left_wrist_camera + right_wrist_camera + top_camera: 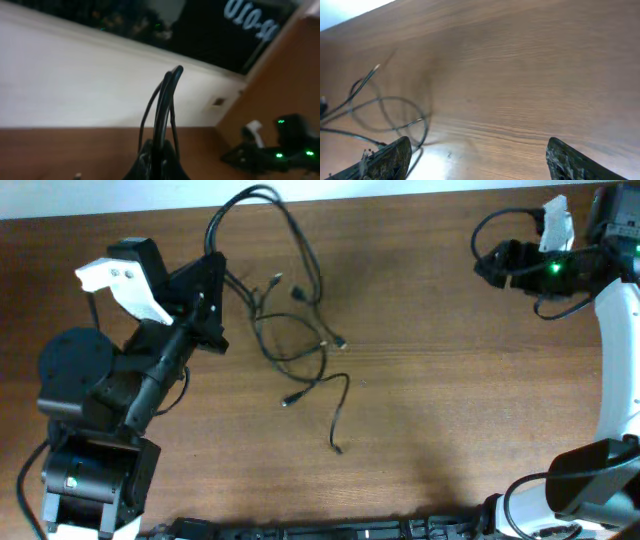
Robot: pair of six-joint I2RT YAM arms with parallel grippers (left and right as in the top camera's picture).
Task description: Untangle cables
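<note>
My left gripper holds the bundle of cables, and its cables still cross there, so it will rise and swing to the right in the overhead view, toward the tangled cables, to release the bundle.
Thin black cables point(292, 330) lie in a loose tangle on the wooden table, with small plugs at their ends. One loop point(250, 198) runs up from the tangle towards the table's far edge and back to my left gripper point(214, 268). That gripper is shut on the cables point(167, 100), which rise as a narrow loop from between its jaws point(160, 155). My right gripper point(487, 262) is far to the right of the tangle, above bare wood. It is open, with its fingers point(387, 160) wide apart and nothing between them point(480, 160). Cable loops point(385, 115) show at its left.
The table's far edge point(400, 198) runs just beyond the raised loop. The left arm's base point(90, 470) fills the near-left corner. The right arm point(610, 380) stands along the right edge. A loose cable end point(336, 445) trails towards the front.
</note>
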